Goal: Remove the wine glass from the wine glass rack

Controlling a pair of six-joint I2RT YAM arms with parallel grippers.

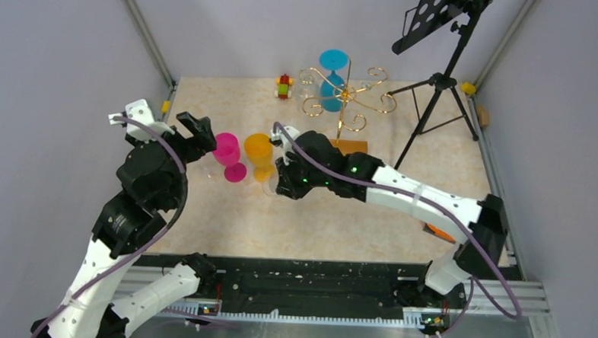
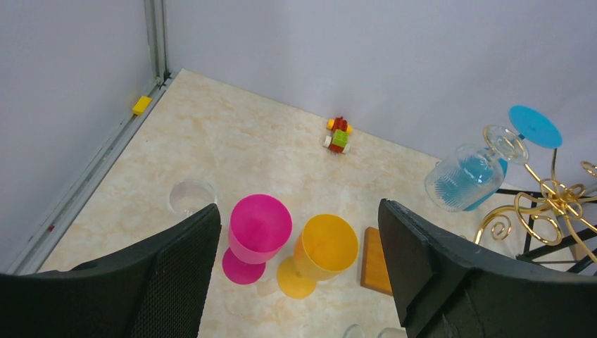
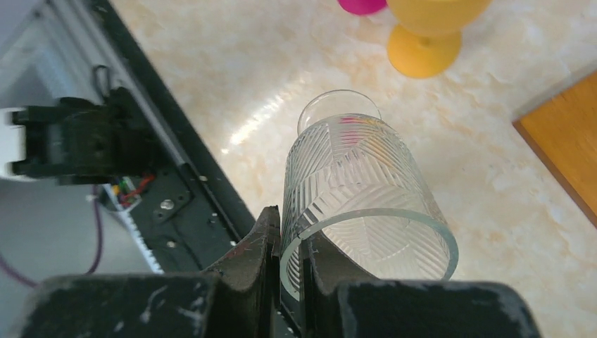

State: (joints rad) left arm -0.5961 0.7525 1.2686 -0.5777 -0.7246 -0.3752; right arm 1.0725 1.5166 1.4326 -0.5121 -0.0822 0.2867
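I need to move my right gripper down and toward the left in the top view to release its clear ribbed glass, because the tabletop is bare on the near side of the orange glass (image 2: 327, 244).
The gold wire wine glass rack (image 1: 346, 99) stands at the back centre on its wooden base (image 1: 350, 146). A blue wine glass (image 1: 333, 77) and a clear one (image 2: 461, 177) hang from it upside down. My right gripper (image 3: 290, 248) is shut on the rim of another clear ribbed glass (image 3: 359, 179), held upright low over the table in front of the rack. My left gripper (image 2: 297, 208) is open and empty above a pink glass (image 2: 259, 227) and an orange glass (image 2: 327, 244) that stand on the table.
A black tripod stand (image 1: 440, 84) is at the back right. A small toy car (image 1: 284, 86) lies by the back wall. A clear glass (image 2: 191, 197) stands left of the pink one. A yellow block (image 2: 141, 105) sits on the left rail.
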